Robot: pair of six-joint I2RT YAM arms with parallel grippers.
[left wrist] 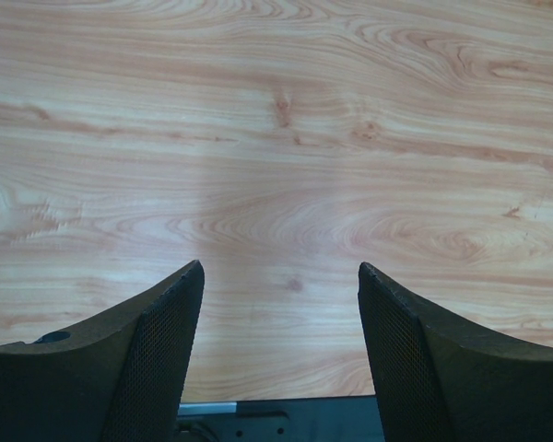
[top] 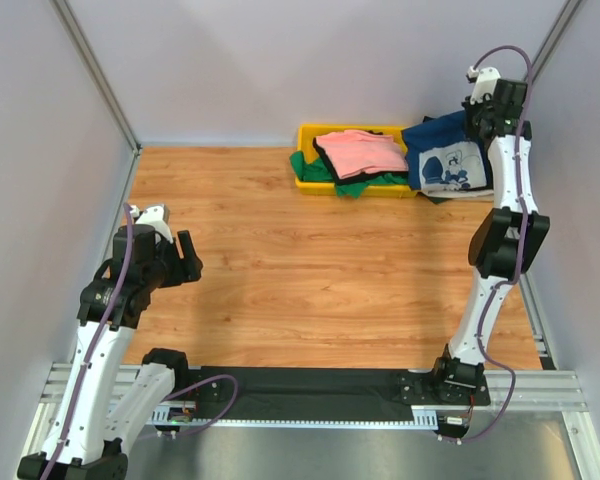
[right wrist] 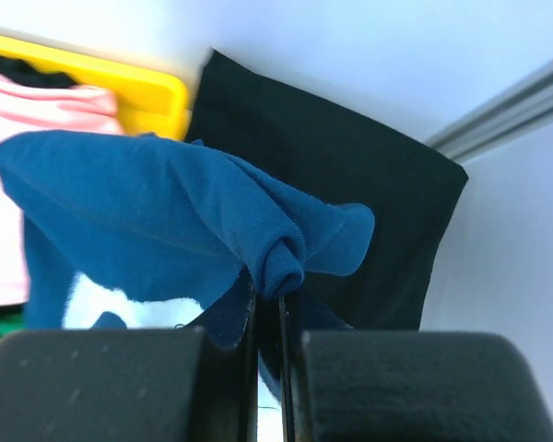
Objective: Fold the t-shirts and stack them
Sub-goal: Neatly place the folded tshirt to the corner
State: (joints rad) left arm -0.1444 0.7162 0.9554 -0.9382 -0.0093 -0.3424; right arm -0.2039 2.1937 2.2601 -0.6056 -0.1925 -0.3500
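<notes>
The navy t-shirt still hangs lifted, so I'll next lower my right gripper toward the black cloth's far part below it and let go of the fold.
A navy blue t-shirt with a white print hangs at the back right, lifted by one bunched fold. My right gripper is shut on that fold; in the right wrist view the blue cloth bulges out just above the gripper. A pink t-shirt lies on a green one in and over the bin. A black cloth lies behind the navy one. My left gripper is open and empty over bare wood at the left; it also shows in the left wrist view.
A yellow plastic bin stands at the back of the wooden table. Grey walls close in the left, back and right sides. A black mat lies along the near edge between the arm bases.
</notes>
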